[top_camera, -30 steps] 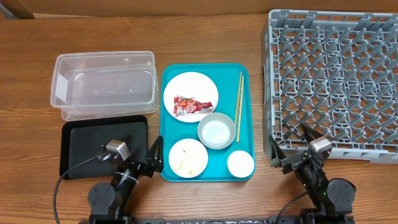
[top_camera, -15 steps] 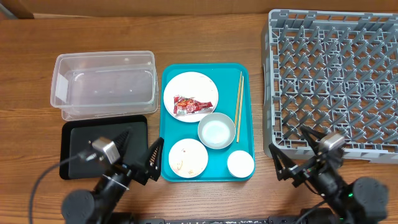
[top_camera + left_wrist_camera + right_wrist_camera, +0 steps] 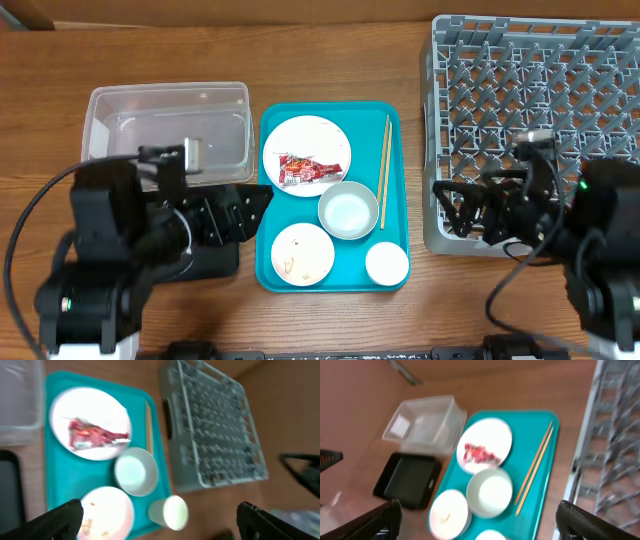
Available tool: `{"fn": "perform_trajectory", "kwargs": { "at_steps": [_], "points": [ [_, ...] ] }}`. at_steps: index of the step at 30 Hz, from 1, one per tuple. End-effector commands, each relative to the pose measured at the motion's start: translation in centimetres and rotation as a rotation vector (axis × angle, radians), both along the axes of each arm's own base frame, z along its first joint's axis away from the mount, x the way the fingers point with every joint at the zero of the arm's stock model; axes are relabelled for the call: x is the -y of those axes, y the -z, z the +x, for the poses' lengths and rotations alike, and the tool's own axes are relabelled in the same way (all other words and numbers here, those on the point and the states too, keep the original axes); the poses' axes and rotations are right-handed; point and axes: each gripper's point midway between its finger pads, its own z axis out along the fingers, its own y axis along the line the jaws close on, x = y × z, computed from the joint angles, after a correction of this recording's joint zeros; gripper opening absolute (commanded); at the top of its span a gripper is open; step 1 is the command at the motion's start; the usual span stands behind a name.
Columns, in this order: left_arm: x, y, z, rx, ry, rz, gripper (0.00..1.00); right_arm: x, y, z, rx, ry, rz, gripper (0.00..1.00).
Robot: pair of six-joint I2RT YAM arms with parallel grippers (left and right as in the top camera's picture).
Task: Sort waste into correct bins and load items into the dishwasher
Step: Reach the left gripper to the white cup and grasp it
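I will move my left gripper across the teal tray next, and then I will lower it to the rim of the white cup by the bowl.
On the teal tray (image 3: pixel 333 120) a large white plate (image 3: pixel 312 140) carries a red wrapper (image 3: pixel 302 168). Beside it lie a pale bowl (image 3: pixel 348 211), a small pink dish (image 3: pixel 302 253) with food scraps, a white cup (image 3: pixel 387 263) and chopsticks (image 3: pixel 384 170). The clear tub (image 3: pixel 165 125) stands left, with the black tray (image 3: pixel 215 262) mostly hidden under my left arm. The grey rack (image 3: pixel 540 100) is at the right. My left gripper (image 3: pixel 240 213) hangs open over the tray's left edge, holding nothing. My right gripper (image 3: pixel 470 212) is open and empty at the rack's near-left corner.
The left wrist view looks down on the cup (image 3: pixel 170 511), bowl (image 3: pixel 135 471) and rack (image 3: pixel 212 430). The right wrist view shows the tub (image 3: pixel 425 425), black tray (image 3: pixel 407 480) and chopsticks (image 3: pixel 535 467). Bare wooden table lies between the teal tray and the rack.
Both arms have risen from the table's front edge and now stand higher and farther in. Both grippers stayed open. Nothing on the tray moved.
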Motion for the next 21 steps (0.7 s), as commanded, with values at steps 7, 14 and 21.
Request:
{"fn": "perform_trajectory", "kwargs": {
  "at_steps": [7, 14, 21],
  "points": [
    [3.1, 5.5, -0.9, -0.270, 0.127, 0.106, 0.95, -1.0, 1.0, 0.8, -0.098, -0.050, 0.048, 1.00],
    [9.2, 10.0, -2.5, -0.291, 0.250, 0.378, 0.91, -1.0, 1.8, 1.4, -0.131, -0.048, 0.048, 1.00],
    [14.7, 15.0, -1.5, -0.239, 0.245, 0.569, 0.80, -1.0, 1.9, 1.5, -0.148, -0.036, 0.061, 1.00]
  ]
}}
